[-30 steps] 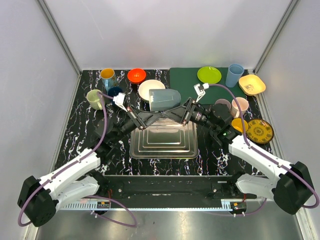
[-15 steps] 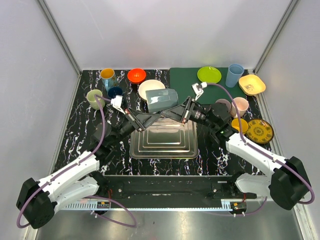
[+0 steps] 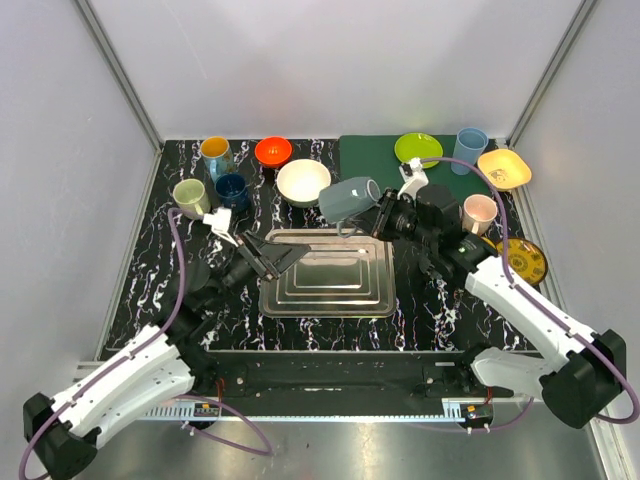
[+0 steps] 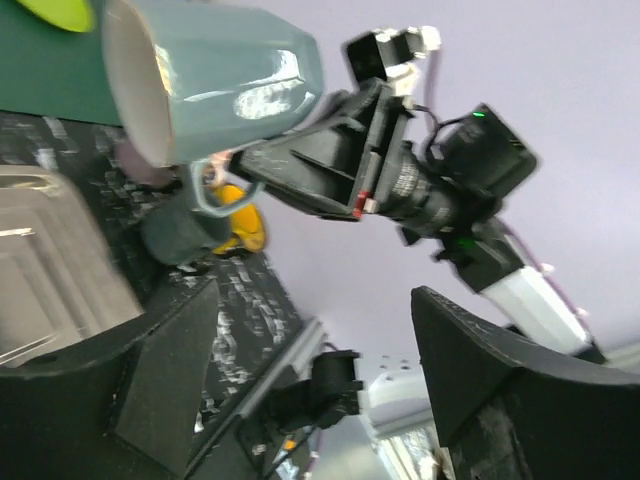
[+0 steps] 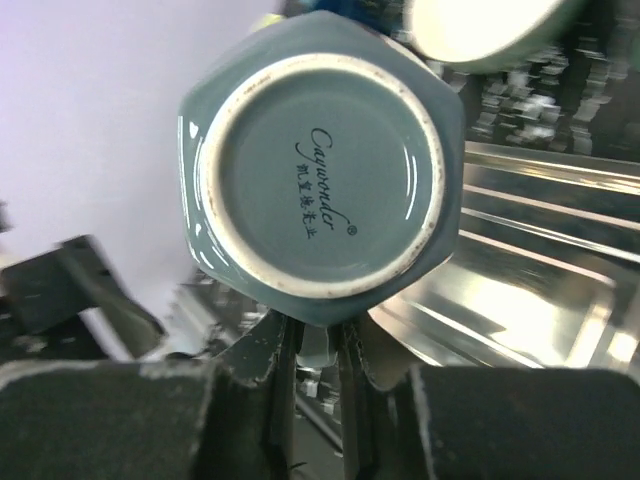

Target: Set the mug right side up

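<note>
The tray stands empty, so the robot's right gripper next needs to turn fingers-down and lower the mug onto the tray's far corner by the pink cup to let go of the handle.
The grey-blue mug hangs on its side in the air above the far edge of the steel tray, mouth toward the left. My right gripper is shut on the mug's handle. In the right wrist view the mug's stamped base faces the camera and the right gripper pinches the handle under it. My left gripper stands open and holds nothing, high over the tray's left corner, apart from the mug. In the left wrist view the mug is up left, beyond the wide-apart left gripper.
Behind the tray stand a cream bowl, an orange bowl, and yellow, navy and green mugs. On the right are a green plate, blue tumbler, yellow dish, pink cup and patterned plate.
My left gripper has let go of the mug, opened and drawn back down to the left. The right gripper has kept the mug and carried it a little to the right, turning it.
</note>
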Tool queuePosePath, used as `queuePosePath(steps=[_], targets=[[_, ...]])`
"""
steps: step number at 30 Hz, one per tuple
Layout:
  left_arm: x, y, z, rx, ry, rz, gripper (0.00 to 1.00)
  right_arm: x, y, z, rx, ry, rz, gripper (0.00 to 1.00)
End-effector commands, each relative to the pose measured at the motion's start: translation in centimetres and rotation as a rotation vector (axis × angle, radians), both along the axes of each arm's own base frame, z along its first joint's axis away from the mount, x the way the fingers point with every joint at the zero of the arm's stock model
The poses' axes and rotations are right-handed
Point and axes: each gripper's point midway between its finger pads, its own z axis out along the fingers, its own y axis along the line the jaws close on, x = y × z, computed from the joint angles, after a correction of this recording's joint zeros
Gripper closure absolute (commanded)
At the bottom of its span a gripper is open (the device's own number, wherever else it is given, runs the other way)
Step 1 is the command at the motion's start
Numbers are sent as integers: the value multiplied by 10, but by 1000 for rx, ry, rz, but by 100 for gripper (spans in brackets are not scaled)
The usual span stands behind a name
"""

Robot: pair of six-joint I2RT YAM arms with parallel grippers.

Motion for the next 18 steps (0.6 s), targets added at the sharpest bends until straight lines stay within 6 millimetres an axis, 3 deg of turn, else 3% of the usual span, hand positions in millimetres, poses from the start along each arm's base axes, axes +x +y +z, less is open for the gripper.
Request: queuePosePath(steps=[1,3,6,12,18], targets=[[20,39,-17,204,29,236,18,19,-51,1,-289,-77,-207,100],[28,62,-28,288,51,356,18,23,-75,-33,-441,3,-289,100],[32,84,-52,393,117,454,19,27,-93,-73,-581,73,-344,100],[31,91,-87,518,207,461,21,31,-78,-121,-639,155,-295,100],[28,97,-97,593,224,465,22,30,-62,-160,-697,212,-248,100]])
